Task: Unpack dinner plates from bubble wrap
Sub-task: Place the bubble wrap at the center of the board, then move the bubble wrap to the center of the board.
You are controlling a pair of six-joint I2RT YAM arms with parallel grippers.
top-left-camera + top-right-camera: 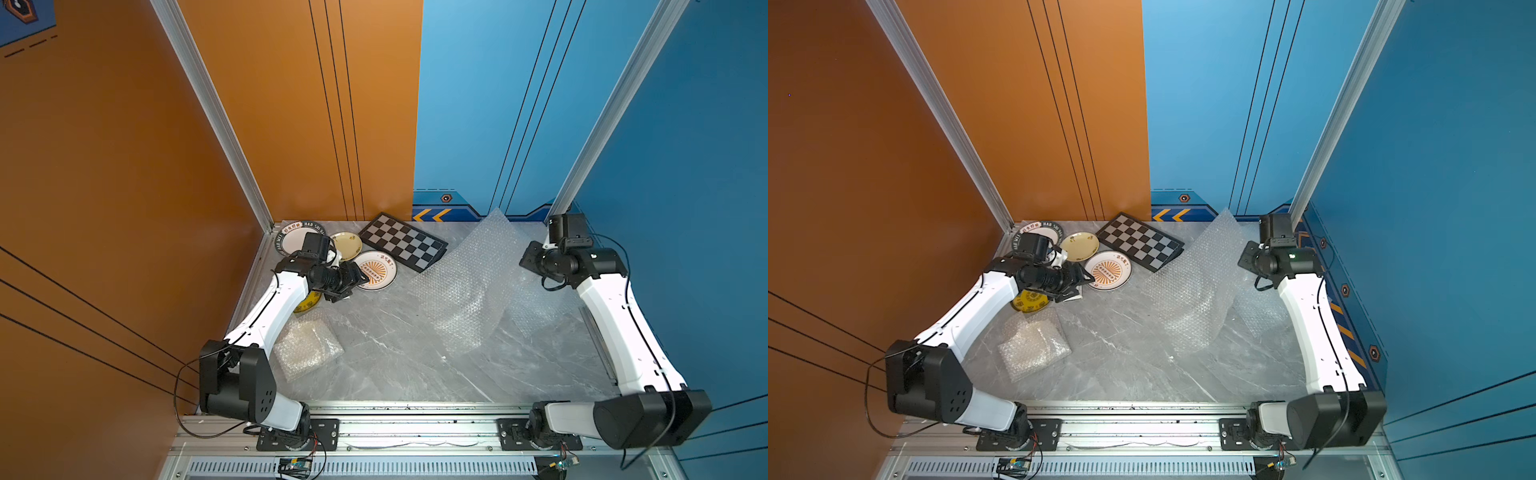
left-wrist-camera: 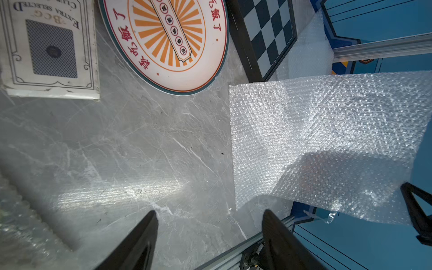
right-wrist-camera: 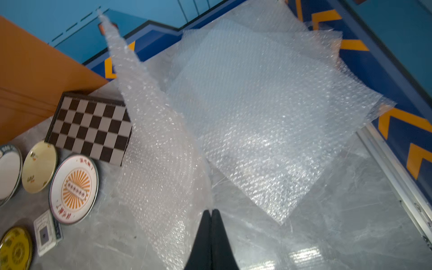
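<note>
Next, my right gripper moves down toward the blue side, over the flat bubble wrap sheets, to release the wrap's corner, since other wrap already lies there.
Four bare dinner plates lie at the back left: white with a lettered rim [image 1: 291,237], pale yellow floral [image 1: 347,245], white with an orange sunburst [image 1: 377,271] and dark-rimmed yellow [image 1: 311,302], partly under my left arm. My left gripper [image 2: 209,211] hangs open and empty over bare table beside the sunburst plate [image 2: 168,42]. My right gripper [image 3: 211,210] is shut on a corner of a bubble wrap sheet [image 3: 152,140], which stands lifted off the table [image 1: 478,257]. More bubble wrap sheets [image 3: 268,105] lie flat behind it. A closed bubble wrap bundle [image 1: 307,347] sits at the front left.
A black-grey checkerboard [image 1: 403,242] lies flat near the back wall between the plates and the sheets. A small white card box [image 2: 50,46] lies beside the sunburst plate. Grey marble table [image 1: 415,357], walled on three sides, has a metal rail [image 1: 415,415] along the front.
</note>
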